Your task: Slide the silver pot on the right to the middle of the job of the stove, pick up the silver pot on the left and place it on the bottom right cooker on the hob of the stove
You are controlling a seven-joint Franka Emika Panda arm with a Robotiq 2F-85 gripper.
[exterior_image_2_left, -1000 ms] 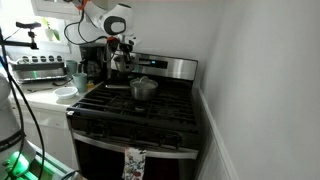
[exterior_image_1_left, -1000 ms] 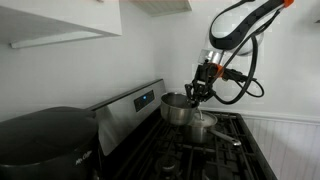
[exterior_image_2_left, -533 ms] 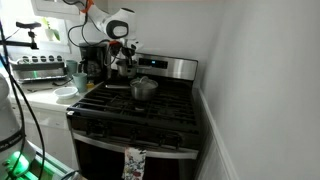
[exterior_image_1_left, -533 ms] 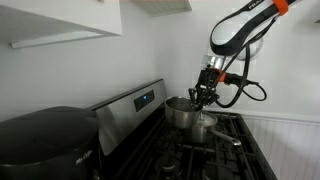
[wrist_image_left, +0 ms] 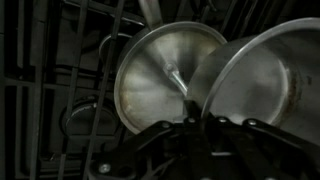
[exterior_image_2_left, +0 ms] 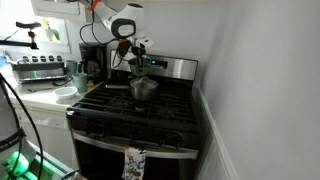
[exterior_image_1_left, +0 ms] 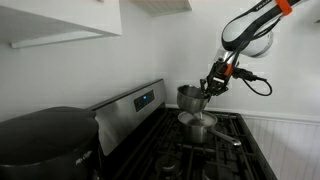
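The grates below are filled by the pot that stands there. My gripper will next move past the standing pot (exterior_image_2_left: 143, 90) to the bare front corner grate by the white wall, then go down and let go.
My gripper (exterior_image_1_left: 211, 86) is shut on the rim of a silver pot (exterior_image_1_left: 190, 97) and holds it in the air above the stove. A second silver pot (exterior_image_1_left: 199, 125) with a long handle stands on the grates just below it. In an exterior view the gripper (exterior_image_2_left: 136, 58) hangs with the held pot (exterior_image_2_left: 137, 67) over the standing pot (exterior_image_2_left: 143, 90) near the middle of the hob. In the wrist view the gripper (wrist_image_left: 197, 112) clamps the rim of the held pot (wrist_image_left: 258, 78) at the right. The standing pot (wrist_image_left: 160, 75) lies below at centre.
The black stove grates (exterior_image_2_left: 120, 110) cover the hob, with the silver control panel (exterior_image_1_left: 135, 100) behind. A dark appliance (exterior_image_1_left: 45, 135) stands beside the stove. A coffee maker (exterior_image_2_left: 92, 58) and a bowl (exterior_image_2_left: 65, 94) sit on the counter. A white wall (exterior_image_2_left: 260, 90) flanks the stove.
The gripper has carried the held pot sideways through the air, above the pot with the handle. That pot has not moved.
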